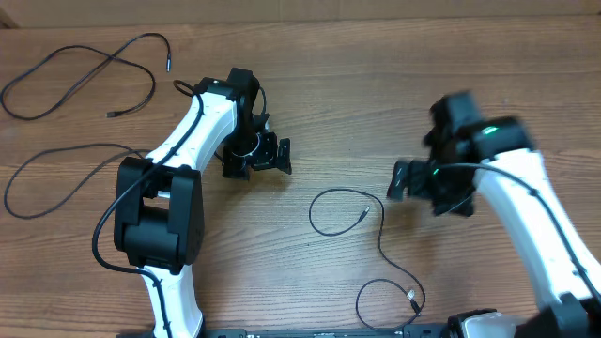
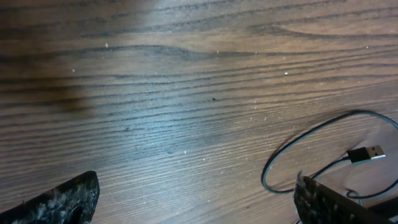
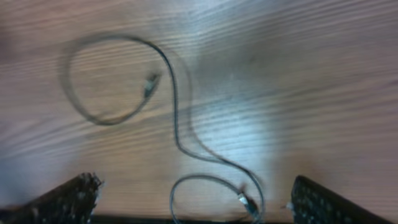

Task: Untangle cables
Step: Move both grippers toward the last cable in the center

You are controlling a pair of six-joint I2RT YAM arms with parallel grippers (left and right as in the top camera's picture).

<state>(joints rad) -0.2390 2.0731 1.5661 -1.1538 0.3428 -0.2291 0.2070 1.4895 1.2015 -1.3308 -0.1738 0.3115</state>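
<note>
The right gripper moves down, back and to the left in the overhead view onto the centre cable's middle part [image 1: 379,239] [image 3: 177,135] next, since only one piece of cable runs there.
Three thin black cables lie apart on the wooden table. One cable [image 1: 113,59] sprawls at the far left. A second cable [image 1: 66,150] loops at the left edge and runs under the left arm. The third cable [image 1: 381,230] lies in the centre, with a loop and plug at each end. My left gripper [image 1: 258,158] is open and empty, left of that cable. In the left wrist view its fingers [image 2: 196,186] are wide apart, with the cable loop [image 2: 298,146] by the right finger. My right gripper [image 1: 418,188] is open and empty above the cable [image 3: 177,118], its fingers [image 3: 196,186] spread.
The table's front edge and the arm bases [image 1: 329,330] are close behind the centre cable's near loop. A USB plug [image 2: 367,153] lies just beyond the left gripper's right finger. Another plug [image 3: 247,202] lies between the right gripper's fingers.
</note>
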